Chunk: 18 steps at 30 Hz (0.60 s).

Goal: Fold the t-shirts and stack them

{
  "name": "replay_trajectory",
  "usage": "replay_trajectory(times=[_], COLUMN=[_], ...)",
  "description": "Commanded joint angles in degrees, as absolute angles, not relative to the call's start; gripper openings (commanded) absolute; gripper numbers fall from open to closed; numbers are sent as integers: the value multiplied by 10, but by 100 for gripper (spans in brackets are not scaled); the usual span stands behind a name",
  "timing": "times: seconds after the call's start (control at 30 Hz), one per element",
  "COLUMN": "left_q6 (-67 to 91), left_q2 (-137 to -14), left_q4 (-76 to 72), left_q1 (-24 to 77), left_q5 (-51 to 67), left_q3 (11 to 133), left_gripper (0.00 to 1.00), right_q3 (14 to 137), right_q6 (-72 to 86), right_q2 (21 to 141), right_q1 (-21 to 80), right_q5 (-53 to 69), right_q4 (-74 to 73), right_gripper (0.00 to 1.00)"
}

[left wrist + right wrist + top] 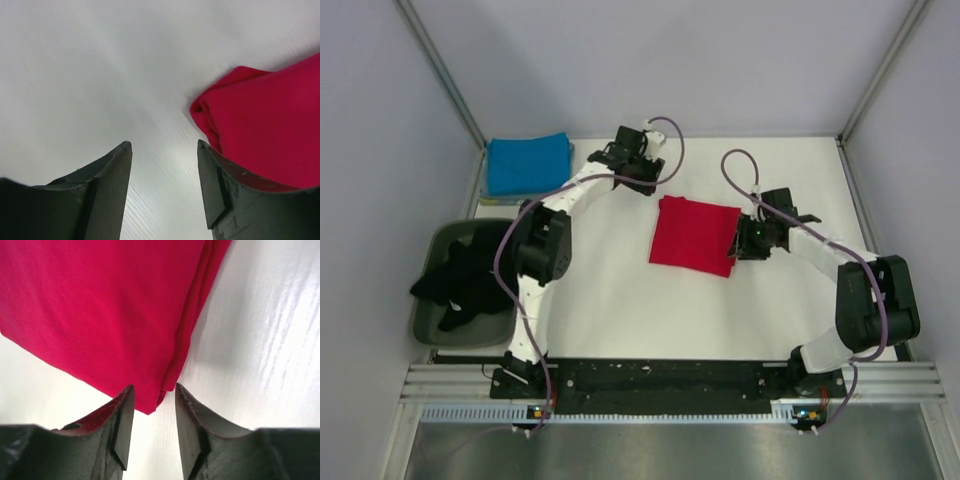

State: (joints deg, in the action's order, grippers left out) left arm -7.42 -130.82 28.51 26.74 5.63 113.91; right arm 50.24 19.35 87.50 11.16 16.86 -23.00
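Observation:
Next, my left gripper moves back and down onto the red shirt's edge facing the tub (215,142), since its open fingers hover off the shirt's far corner.
A folded red t-shirt (694,234) lies flat mid-table. My left gripper (648,181) hovers open and empty just off its far left corner; in the left wrist view the red cloth (270,130) sits beside the right finger. My right gripper (738,246) is open at the shirt's right edge; in the right wrist view a corner of the red shirt (100,305) lies between the open jaws, not gripped. A folded blue t-shirt (528,163) lies at the far left. A black t-shirt (465,279) is crumpled in the tub.
A dark grey-green plastic tub (428,325) stands off the table's left side. Grey walls with metal rails enclose the table at the back and both sides. The arms' base rail (660,385) runs along the near edge.

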Motion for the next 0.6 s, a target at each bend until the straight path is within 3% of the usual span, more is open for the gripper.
replay_trajectory(times=[0.0,0.17,0.57], left_q6=[67,122,184], left_q2=[-1196,-1196,-1284], left_q4=[247,219,249], left_q1=[262,263,267], left_q5=[185,254,289], left_q3=[1030,949,959], left_gripper=[64,72,68], right_q3=[544,549,502], right_q6=[178,165,161], right_q2=[848,860,849], right_q1=[97,95,75], right_q5=[121,119,131], right_q4=[-243,-246,-225], right_gripper=[42,45,45])
